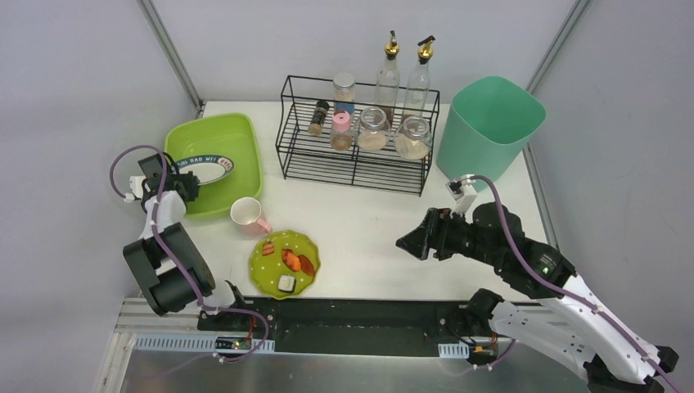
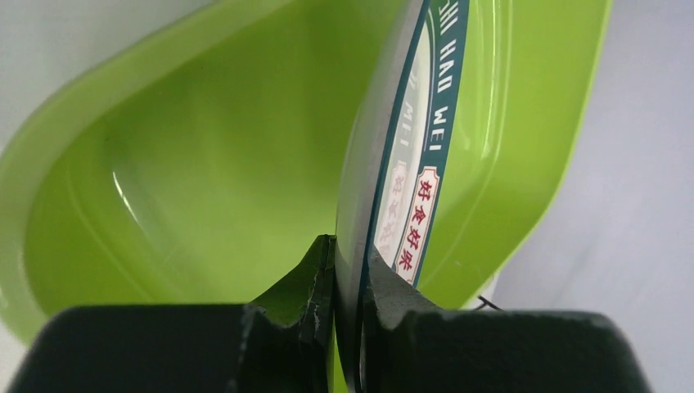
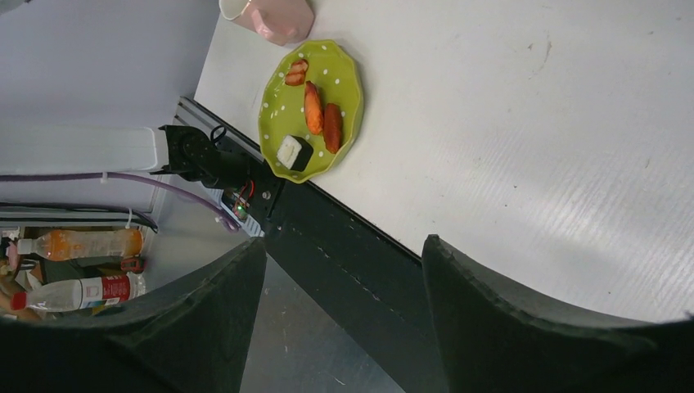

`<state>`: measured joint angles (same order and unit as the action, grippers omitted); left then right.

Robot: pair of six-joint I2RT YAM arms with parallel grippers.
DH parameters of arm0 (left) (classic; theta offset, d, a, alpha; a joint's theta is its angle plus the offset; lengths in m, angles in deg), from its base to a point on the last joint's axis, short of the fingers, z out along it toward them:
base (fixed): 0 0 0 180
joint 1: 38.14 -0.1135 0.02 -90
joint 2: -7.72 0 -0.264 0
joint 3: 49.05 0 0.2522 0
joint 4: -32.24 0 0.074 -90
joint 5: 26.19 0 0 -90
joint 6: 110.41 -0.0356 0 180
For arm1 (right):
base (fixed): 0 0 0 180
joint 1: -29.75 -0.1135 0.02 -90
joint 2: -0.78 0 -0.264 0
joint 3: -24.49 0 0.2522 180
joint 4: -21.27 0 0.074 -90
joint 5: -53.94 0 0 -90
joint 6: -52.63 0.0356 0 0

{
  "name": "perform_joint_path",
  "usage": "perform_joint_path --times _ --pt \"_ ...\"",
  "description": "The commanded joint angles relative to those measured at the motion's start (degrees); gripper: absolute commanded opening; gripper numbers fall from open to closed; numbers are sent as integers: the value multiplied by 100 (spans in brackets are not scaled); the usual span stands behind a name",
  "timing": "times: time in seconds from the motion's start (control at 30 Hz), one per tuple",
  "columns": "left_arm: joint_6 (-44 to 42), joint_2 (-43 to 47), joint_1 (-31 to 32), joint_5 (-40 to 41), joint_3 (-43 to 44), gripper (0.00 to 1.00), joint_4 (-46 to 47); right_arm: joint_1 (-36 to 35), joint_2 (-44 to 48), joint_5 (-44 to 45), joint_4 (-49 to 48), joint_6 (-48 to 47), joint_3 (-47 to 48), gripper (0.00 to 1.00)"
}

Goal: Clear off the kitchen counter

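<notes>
My left gripper moves down toward the tub's bottom below it and lets go of the plate's rim next, since the plate already hangs inside the tub's sides.
The white kitchen counter (image 1: 372, 233) carries a lime-green tub (image 1: 245, 168) at the left. My left gripper (image 1: 184, 182) is shut on the rim of a white plate with a teal band (image 1: 205, 169), held over the tub; in the left wrist view the plate (image 2: 385, 147) stands edge-on between my fingers (image 2: 315, 278) with the tub (image 2: 188, 172) behind it. A pink-and-white cup (image 1: 248, 215) lies beside the tub. A green dotted plate with food pieces (image 1: 284, 262) sits near the front edge, also in the right wrist view (image 3: 311, 106). My right gripper (image 1: 407, 241) is open and empty above the counter (image 3: 524, 139).
A black wire rack (image 1: 358, 135) with jars and two oil bottles stands at the back. A mint-green bin (image 1: 488, 127) stands at the back right. The black front rail (image 1: 360, 315) runs along the near edge.
</notes>
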<state>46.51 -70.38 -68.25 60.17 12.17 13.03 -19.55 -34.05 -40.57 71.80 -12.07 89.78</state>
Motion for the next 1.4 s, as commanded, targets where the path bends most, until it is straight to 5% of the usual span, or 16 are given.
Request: perform_joint_path --times 0.0,0.33,0.97,1.17,1.37 --pt "-92 -458 63 179 697 0 405 -26 -103 -161 -188 30 -78 73" --pt "-2 -1603 320 329 1260 2 765 -27 -480 -221 -357 -116 -96 74" --pt "-174 -2426 835 624 2231 76 734 -25 -534 -208 -443 -66 -329 76" --pt "-267 -2409 864 497 2293 89 567 -23 -424 -227 -394 31 -402 77" --pt "-566 -2071 866 385 2144 90 134 -22 -141 -173 -314 144 -492 77"
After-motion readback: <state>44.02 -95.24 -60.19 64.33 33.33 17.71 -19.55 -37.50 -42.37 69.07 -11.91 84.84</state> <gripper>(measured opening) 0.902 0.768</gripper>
